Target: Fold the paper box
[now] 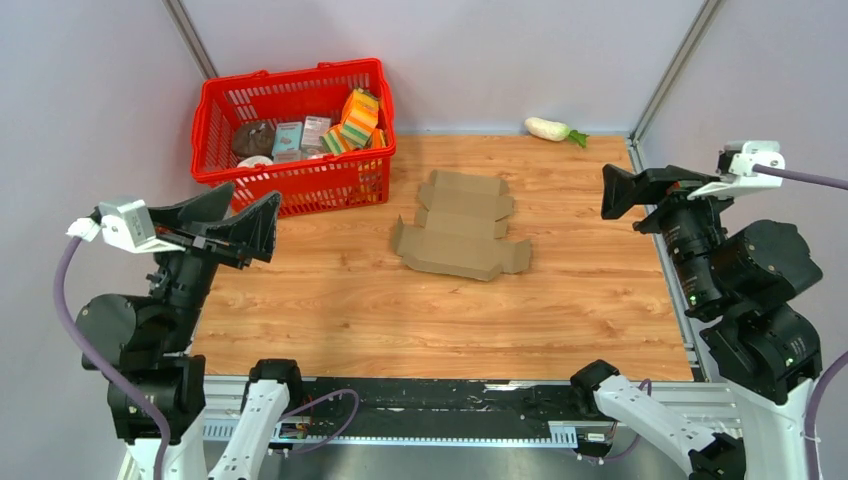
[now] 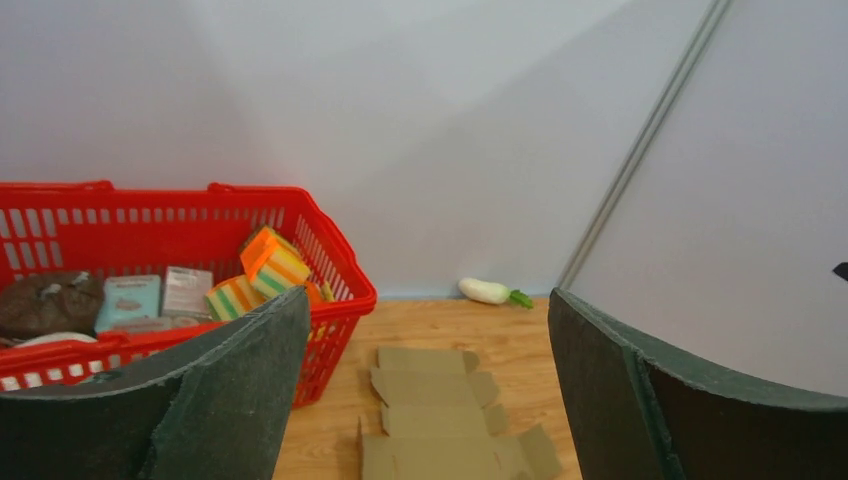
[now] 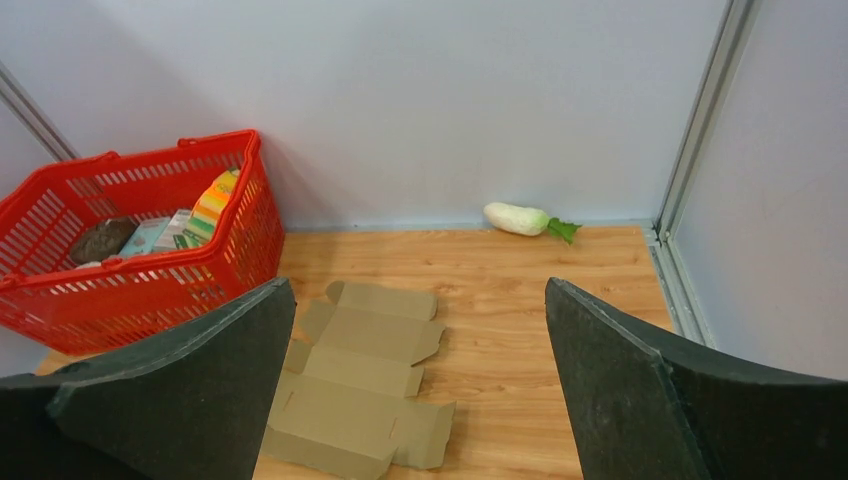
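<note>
Next, my left gripper goes down, tilts its fingers downward and turns onto the sheet's near flap, since that flap borders open table.
The paper box is a flat brown die-cut cardboard sheet with flaps, lying unfolded in the middle of the wooden table. It also shows in the left wrist view and the right wrist view. My left gripper is open and empty, raised at the left side of the table, well apart from the sheet. My right gripper is open and empty, raised at the right side, also apart from the sheet. Both wrist cameras look between their spread dark fingers toward the sheet.
A red basket with packaged groceries stands at the back left, just left of the sheet. A white radish toy lies at the back wall. Grey walls enclose the table on three sides.
</note>
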Available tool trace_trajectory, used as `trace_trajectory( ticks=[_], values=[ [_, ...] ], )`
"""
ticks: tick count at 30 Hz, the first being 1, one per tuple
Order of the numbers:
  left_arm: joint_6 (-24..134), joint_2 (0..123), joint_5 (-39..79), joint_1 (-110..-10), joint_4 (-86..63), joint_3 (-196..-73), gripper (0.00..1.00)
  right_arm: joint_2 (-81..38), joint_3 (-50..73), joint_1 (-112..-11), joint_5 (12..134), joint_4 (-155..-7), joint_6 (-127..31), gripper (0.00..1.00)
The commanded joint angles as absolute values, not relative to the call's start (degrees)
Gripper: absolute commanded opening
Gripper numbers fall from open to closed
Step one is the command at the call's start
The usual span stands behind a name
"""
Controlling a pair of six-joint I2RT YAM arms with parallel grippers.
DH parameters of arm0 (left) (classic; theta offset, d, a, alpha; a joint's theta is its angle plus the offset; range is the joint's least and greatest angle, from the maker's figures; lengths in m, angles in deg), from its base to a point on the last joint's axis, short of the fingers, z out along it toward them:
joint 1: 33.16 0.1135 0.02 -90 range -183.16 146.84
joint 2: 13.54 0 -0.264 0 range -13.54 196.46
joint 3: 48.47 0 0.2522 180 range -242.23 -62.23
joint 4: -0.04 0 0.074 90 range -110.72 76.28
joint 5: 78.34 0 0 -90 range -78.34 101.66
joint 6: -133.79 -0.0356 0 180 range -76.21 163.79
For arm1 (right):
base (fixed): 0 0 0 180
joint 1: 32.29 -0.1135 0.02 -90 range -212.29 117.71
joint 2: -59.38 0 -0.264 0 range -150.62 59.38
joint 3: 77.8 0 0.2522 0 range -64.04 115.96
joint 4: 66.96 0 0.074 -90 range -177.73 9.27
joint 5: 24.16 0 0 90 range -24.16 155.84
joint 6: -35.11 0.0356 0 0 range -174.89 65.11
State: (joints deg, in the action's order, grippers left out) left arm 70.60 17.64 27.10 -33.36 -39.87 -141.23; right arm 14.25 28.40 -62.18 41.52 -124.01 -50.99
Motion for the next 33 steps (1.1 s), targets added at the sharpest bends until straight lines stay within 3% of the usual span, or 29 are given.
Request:
trace_trajectory(
  ticks=[1, 9, 12, 13, 14, 16, 18, 28, 33],
  values=[
    [74.2, 19.4, 30.6, -32.9, -38.3, -137.6, 0.91, 13.8, 26.4, -62.4, 42.7, -122.7, -49.9, 1.00],
    [89.5, 21.9, 32.8, -33.0, -34.0, -124.0, 0.88, 13.6, 19.5, -62.4, 52.8, -120.0, -48.7, 1.00],
    [91.5, 22.7, 18.0, -43.2, -40.2, -119.4, 0.89, 12.4, 17.8, -62.4, 54.0, -119.8, -48.0, 1.00],
    [91.4, 22.3, 6.2, -46.9, -41.2, -118.1, 0.89, 11.7, 17.4, -62.4, 54.3, -119.8, -47.7, 1.00],
    [91.8, 22.1, 0.9, -54.9, -40.5, -116.1, 0.89, 11.4, 17.3, -62.4, 54.7, -120.0, -47.5, 1.00],
    [95.1, 22.7, -8.8, -60.3, -37.5, -110.1, 0.89, 11.2, 16.9, -62.4, 55.9, -120.1, -46.6, 1.00],
    [102.2, 24.6, -10.0, -63.9, -33.4, -103.8, 0.89, 11.6, 15.3, -62.4, 56.8, -119.4, -46.2, 1.00],
    [123.0, 58.1, -13.1, -75.6, -8.5, -99.1, 0.89, 14.2, 11.0, -62.4, 58.4, -117.5, -43.6, 1.00],
    [134.9, 69.2, -15.3, -80.3, 3.0, -98.0, 0.89, 14.4, 11.1, -62.4, 58.1, -118.3, -43.1, 1.00]
  ],
)
